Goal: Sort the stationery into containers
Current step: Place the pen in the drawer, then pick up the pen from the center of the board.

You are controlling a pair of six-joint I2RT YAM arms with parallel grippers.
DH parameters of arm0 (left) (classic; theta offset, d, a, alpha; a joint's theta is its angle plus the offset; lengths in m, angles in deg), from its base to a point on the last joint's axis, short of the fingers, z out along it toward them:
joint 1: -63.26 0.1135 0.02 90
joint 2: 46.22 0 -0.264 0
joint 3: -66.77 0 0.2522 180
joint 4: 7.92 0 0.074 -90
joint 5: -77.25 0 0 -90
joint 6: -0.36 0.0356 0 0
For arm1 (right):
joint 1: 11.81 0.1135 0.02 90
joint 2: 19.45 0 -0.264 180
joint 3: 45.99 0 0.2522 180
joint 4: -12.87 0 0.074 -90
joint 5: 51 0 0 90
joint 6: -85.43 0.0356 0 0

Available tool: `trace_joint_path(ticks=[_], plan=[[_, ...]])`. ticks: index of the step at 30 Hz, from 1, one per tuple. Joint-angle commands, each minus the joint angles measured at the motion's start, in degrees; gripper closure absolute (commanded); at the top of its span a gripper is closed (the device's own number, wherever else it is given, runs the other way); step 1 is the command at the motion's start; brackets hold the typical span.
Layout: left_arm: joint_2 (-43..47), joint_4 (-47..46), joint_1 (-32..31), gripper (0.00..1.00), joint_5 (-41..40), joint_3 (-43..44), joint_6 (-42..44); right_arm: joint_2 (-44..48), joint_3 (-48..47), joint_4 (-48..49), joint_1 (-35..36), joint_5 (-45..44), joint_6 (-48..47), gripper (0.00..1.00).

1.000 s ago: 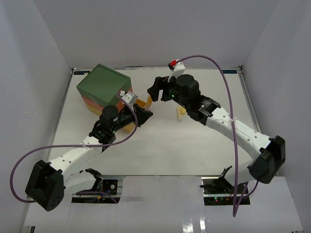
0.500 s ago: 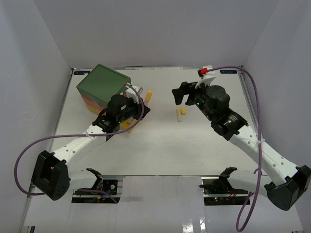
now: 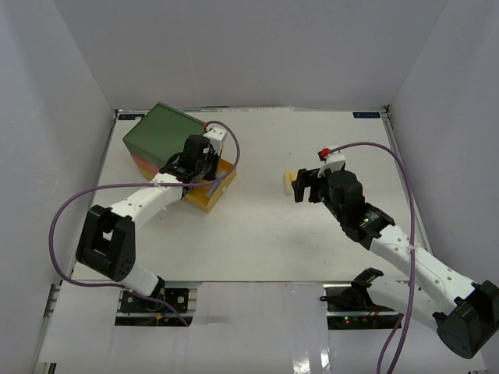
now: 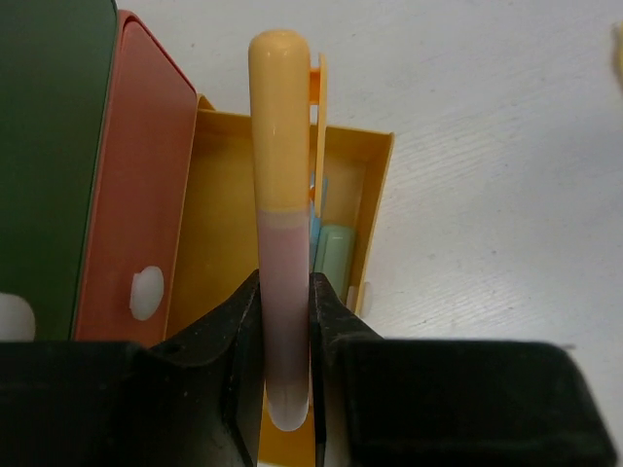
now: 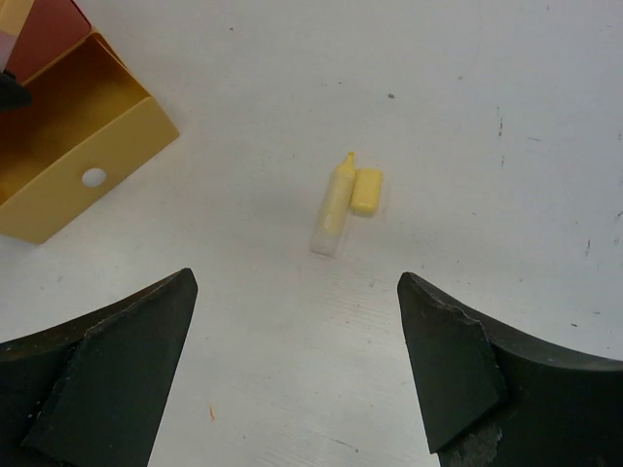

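My right gripper moves down and to the left in the top view around the yellow marker's blunt end [image 3: 288, 191] [image 5: 327, 242] next, clear of the marker's cap.
The chest [image 3: 164, 132] stands at the back left, green on top, with its yellow bottom drawer [image 3: 209, 196] pulled out. My left gripper [image 3: 212, 176] hangs over that drawer, shut on a pink and orange marker [image 4: 280, 185] that points forward above it. A mint marker [image 4: 336, 251] and a blue pen [image 4: 318, 195] lie in the yellow drawer [image 4: 219, 224]. The orange-red drawer [image 4: 136, 195] is closed. My right gripper [image 5: 297, 282] is open above bare table, just short of a yellow marker [image 5: 331, 209] lying uncapped beside its cap [image 5: 366, 192]. From above, this yellow marker [image 3: 288, 181] sits left of the right gripper [image 3: 306, 185].
White walls close in the table [image 3: 257, 234] on three sides. Purple cables [image 3: 78, 202] loop off both arms. The yellow drawer's front wall [image 5: 68, 209] with its white knob [image 5: 93, 177] juts out to the left of the yellow marker.
My left gripper has swung left with the marker to above the open yellow drawer. My right arm has pulled back from the chest toward the near right, its jaws wider.
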Motion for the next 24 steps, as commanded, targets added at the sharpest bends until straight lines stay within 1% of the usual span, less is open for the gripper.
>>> trace_joint_path(ticks=[1,2,6,8,10,14,17,19,20,22,23,24], plan=[[-1.4,1.7,0.7,0.76,-2.5,3.6,2.4,1.7,1.0,2.2,-0.3,-1.1,0.6,0.10],[-2.0,1.7,0.8,0.74,-2.6,3.8,2.5,1.8,1.3,2.2,-0.4,-1.1,0.6,0.10],[-4.2,2.3,0.9,0.60,-3.5,4.7,2.9,1.6,2.6,2.3,-0.5,-1.0,0.8,0.10],[-4.7,2.4,1.0,0.55,-3.1,4.6,2.7,1.0,3.2,2.2,-0.7,-0.9,1.0,0.10],[-4.6,2.4,1.0,0.48,-2.7,4.5,2.2,0.1,3.3,2.0,-0.9,-0.6,1.4,0.10],[-3.2,2.5,1.0,0.40,-0.6,5.0,1.0,-1.8,3.2,1.8,-1.2,-0.3,2.4,0.10],[-1.1,2.8,1.0,0.33,1.7,5.4,0.1,-4.1,2.3,1.7,-1.2,0.5,2.5,0.10],[0.6,2.8,1.0,0.28,3.9,5.7,-2.4,-7.1,1.4,0.4,-1.2,0.2,2.6,0.09],[1.4,2.8,1.0,0.22,6.3,6.0,-3.7,-8.4,0.0,-0.2,-1.3,0.2,2.7,0.06],[4.2,2.5,1.0,0.16,9.9,6.3,-5.1,-12.5,-1.4,-1.9,-1.2,0.1,2.8,0.03],[5.1,2.4,1.0,0.11,11.1,6.2,-6.2,-14.1,-2.1,-2.4,-1.2,-0.1,3.1,0.01],[6.9,2.2,1.0,0.09,11.9,6.0,-6.9,-15.5,-3.4,-2.6,-1.2,-0.3,3.6,0.00]])
